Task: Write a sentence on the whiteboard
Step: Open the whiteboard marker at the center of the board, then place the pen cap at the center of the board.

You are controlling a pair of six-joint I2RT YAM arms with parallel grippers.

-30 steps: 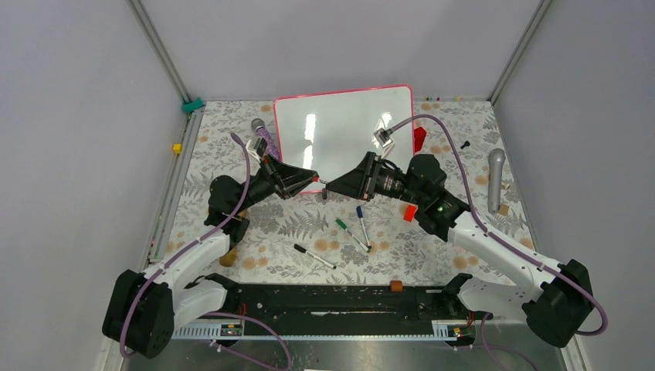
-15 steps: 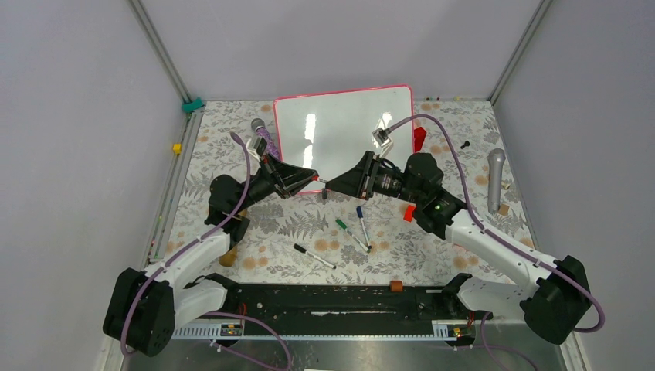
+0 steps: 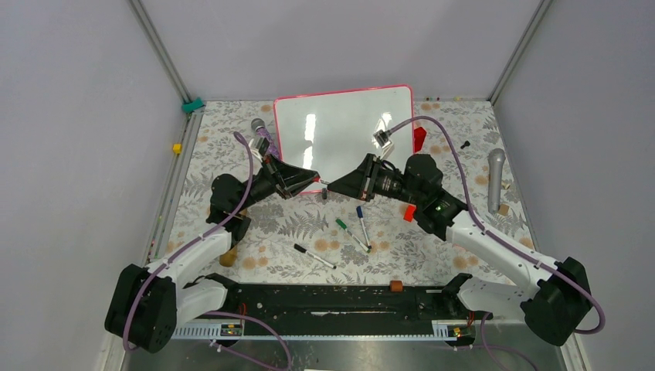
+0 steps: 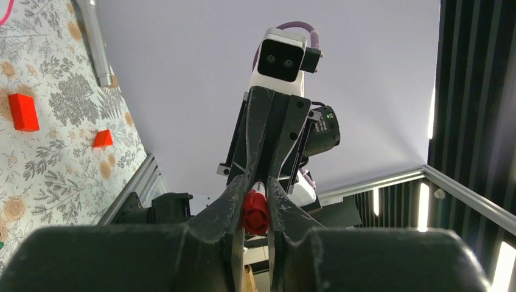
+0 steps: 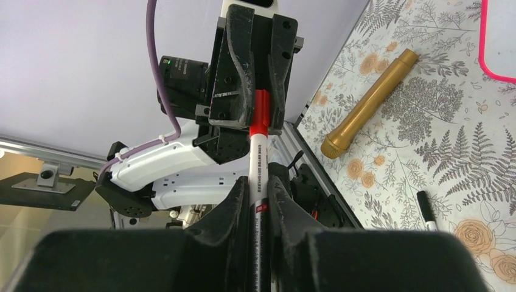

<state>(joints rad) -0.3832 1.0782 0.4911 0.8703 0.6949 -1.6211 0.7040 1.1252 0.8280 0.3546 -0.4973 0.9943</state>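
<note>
My left gripper moves down and to the left in the top view next, and frees the marker's cap. The cloth by the whiteboard's near corner lies below it, that way.
The whiteboard (image 3: 344, 131) lies at the back of the table, pink-framed and blank; no sentence shows on it. Its corner shows in the right wrist view (image 5: 502, 30). My two grippers meet tip to tip in front of its near edge, holding one red marker (image 3: 323, 182) between them. My left gripper (image 3: 311, 178) is shut on the marker's red cap (image 4: 255, 213). My right gripper (image 3: 334, 184) is shut on the white barrel (image 5: 258, 152). The cap (image 5: 260, 109) sits in the left gripper (image 5: 255, 73) in the right wrist view.
Blue (image 3: 361, 224), green (image 3: 351, 234) and black (image 3: 314, 256) markers lie on the floral cloth before the grippers. A purple microphone (image 3: 263, 133) lies left of the board, a grey one (image 3: 495, 178) far right, a gold one (image 5: 368, 103) by the left arm. Red blocks (image 3: 419, 139) sit right.
The right arm has edged slightly to the left. Both grippers stay shut on the same marker.
</note>
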